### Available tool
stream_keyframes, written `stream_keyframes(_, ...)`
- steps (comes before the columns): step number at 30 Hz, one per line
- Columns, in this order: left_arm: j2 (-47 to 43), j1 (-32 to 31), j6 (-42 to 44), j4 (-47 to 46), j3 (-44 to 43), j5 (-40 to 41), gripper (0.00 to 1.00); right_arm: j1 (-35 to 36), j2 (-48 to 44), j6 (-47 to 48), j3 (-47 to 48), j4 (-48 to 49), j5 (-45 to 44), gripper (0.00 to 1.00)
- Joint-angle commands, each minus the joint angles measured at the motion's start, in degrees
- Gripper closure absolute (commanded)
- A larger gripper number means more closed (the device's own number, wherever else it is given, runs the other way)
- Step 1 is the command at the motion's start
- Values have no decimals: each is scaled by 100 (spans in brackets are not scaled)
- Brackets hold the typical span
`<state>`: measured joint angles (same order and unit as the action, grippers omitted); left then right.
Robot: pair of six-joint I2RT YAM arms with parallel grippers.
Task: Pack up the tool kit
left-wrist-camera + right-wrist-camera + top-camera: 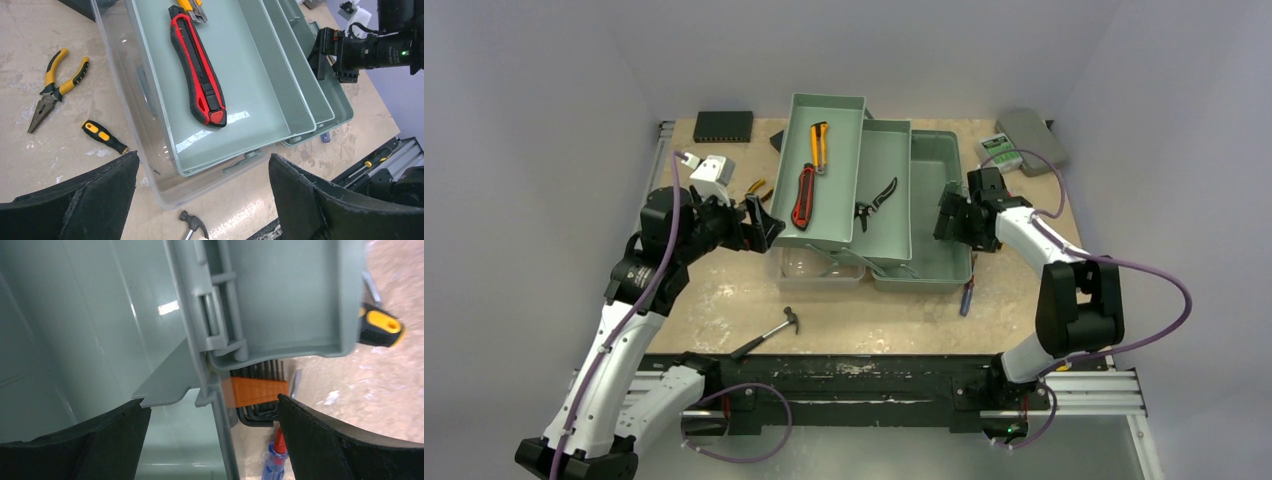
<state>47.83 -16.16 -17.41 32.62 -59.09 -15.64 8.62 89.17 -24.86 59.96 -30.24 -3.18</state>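
Observation:
My right gripper should next push the toolbox to the left, and only then rise and come back and down onto the blue screwdriver's red collar [971, 281] [280, 441], since the toolbox's side still stands between its open fingers.
The sage-green toolbox [939, 255] stands open at mid-table with its trays folded out to the left. The far-left tray [842, 110] holds a red knife [803, 196] and a yellow knife [819, 145]. The middle tray [894, 150] holds black cutters [874, 200]. My left gripper [764, 222] is open and empty at the tray's left side, above the translucent lid [125, 145]; the red knife [199, 67] lies ahead of it. My right gripper [946, 215] is open and empty, and straddles the toolbox wall [222, 440]. An orange hex key set [257, 390] lies just outside it.
Yellow pliers [55, 87] and a yellow-black screwdriver [104, 136] lie left of the lid. A hammer [769, 333] lies near the front edge. A blue screwdriver [965, 297] lies by the box's front right corner. A flat black box [723, 125] and a grey case [1032, 140] sit at the back.

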Motion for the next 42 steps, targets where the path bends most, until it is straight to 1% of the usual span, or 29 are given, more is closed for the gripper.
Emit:
stream_keyframes(1, -103, 26, -8, -208, 25, 49, 3, 20, -237, -217, -289, 567, 557, 5)
stream_keyframes(3, -84, 26, -6, -195, 9, 61, 3, 126, -197, -324, -331, 697, 677, 6)
stream_keyframes(7, -74, 26, 8, -183, 12, 94, 3, 518, -36, -524, -156, 771, 649, 6)
stream_keyframes(15, -78, 26, 60, -151, 4, 225, 3, 1173, 272, -826, 546, 837, 623, 5)
stream_keyframes(17, -86, 26, 62, -142, 3, 243, 3, 1241, 335, -892, 630, 820, 638, 5)
stream_keyframes(20, -90, 26, 72, -131, 3, 255, 3, 1241, 299, -956, 693, 701, 604, 1)
stream_keyframes(24, -99, 26, 64, -117, 2, 260, 3, 1087, 6, -850, 718, 362, 248, 1)
stream_keyframes(28, -138, 26, 54, -108, 3, 252, 3, 699, -516, -697, 476, 199, 295, 1)
stream_keyframes(32, -169, 26, 29, -107, 3, 225, 3, 329, -1226, -569, 125, -7, 274, 1)
stream_keyframes(35, -201, 19, 6, -109, 3, 199, 4, 108, -1579, -561, -67, -254, 145, 1)
stream_keyframes(38, -265, 10, -6, -78, 3, 237, 4, -36, -1837, -681, -192, -657, -230, 1)
stream_keyframes(42, -382, 4, -23, -73, 19, 256, 4, -172, -2230, -1050, -618, -1001, -1032, 1)
